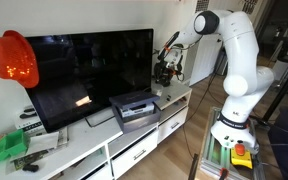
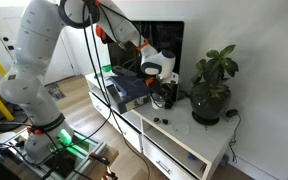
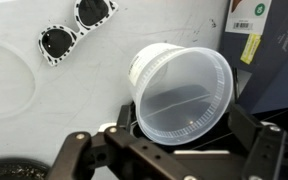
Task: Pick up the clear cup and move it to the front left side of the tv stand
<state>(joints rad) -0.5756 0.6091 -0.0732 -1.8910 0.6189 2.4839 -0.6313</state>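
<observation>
The clear cup (image 3: 138,112) lies below my gripper and between its open fingers in the wrist view, so my gripper should lower almost straight down over one side of the cup next, with one finger inside it and one outside.
In the wrist view the clear cup (image 3: 181,92) fills the middle, standing upright with its open mouth seen from above, on the white top of the tv stand (image 3: 24,100). My gripper (image 3: 184,128) is open, with one black finger (image 3: 124,122) left of the cup and the other right of it; neither finger clearly touches it. In both exterior views the gripper (image 1: 165,72) (image 2: 164,96) hangs low over the tv stand (image 1: 134,142) (image 2: 189,140), between the television and the plant. In the second one the cup can be made out under the gripper's fingers.
White-framed sunglasses (image 3: 74,28) lie on the stand beyond the cup. A dark blue box sits beside the gripper. The big television (image 1: 84,72), a potted plant (image 2: 212,88) and a red object (image 1: 12,58) stand nearby.
</observation>
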